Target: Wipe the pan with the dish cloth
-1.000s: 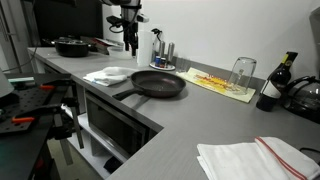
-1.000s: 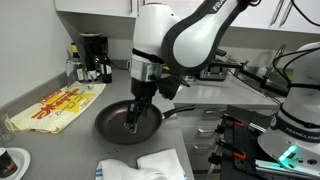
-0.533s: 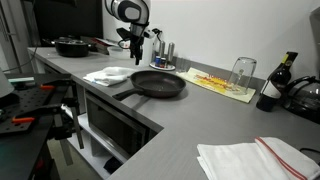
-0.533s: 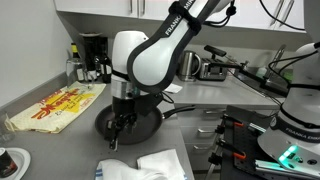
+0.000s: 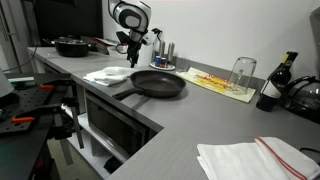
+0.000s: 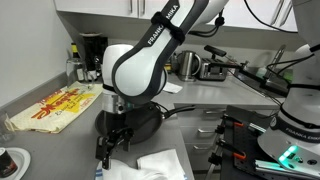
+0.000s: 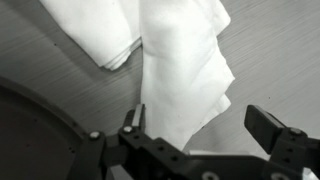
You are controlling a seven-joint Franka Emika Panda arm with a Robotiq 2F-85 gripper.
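The gripper moves down onto the bunched part of the white dish cloth point(image 5: 121, 72) beside the pan's rim next.
A black frying pan point(image 5: 158, 84) lies on the grey counter; in an exterior view the arm hides most of it point(image 6: 152, 121), and its rim fills the wrist view's lower left point(image 7: 30, 130). A crumpled white dish cloth point(image 5: 108, 74) lies beside the pan, near the counter's front edge point(image 6: 152, 165). My gripper point(image 5: 130, 58) hangs just above the cloth, past the pan's rim point(image 6: 108, 152). In the wrist view the jaws point(image 7: 200, 125) are open and empty, with a corner of the cloth point(image 7: 180, 60) between and ahead of them.
A second dark pan point(image 5: 72, 46) sits at the far end of the counter. A yellow mat point(image 5: 222, 83) holds an upturned glass point(image 5: 242, 72), with a bottle point(image 5: 271, 88) beyond. A folded red-striped towel point(image 5: 255, 158) lies nearby. A coffee maker point(image 6: 92, 55) and toaster point(image 6: 205, 66) stand by the wall.
The arm has swung from over the pan to over the dish cloth and lowered toward it. The jaws stay open; the pan and the cloth have not moved.
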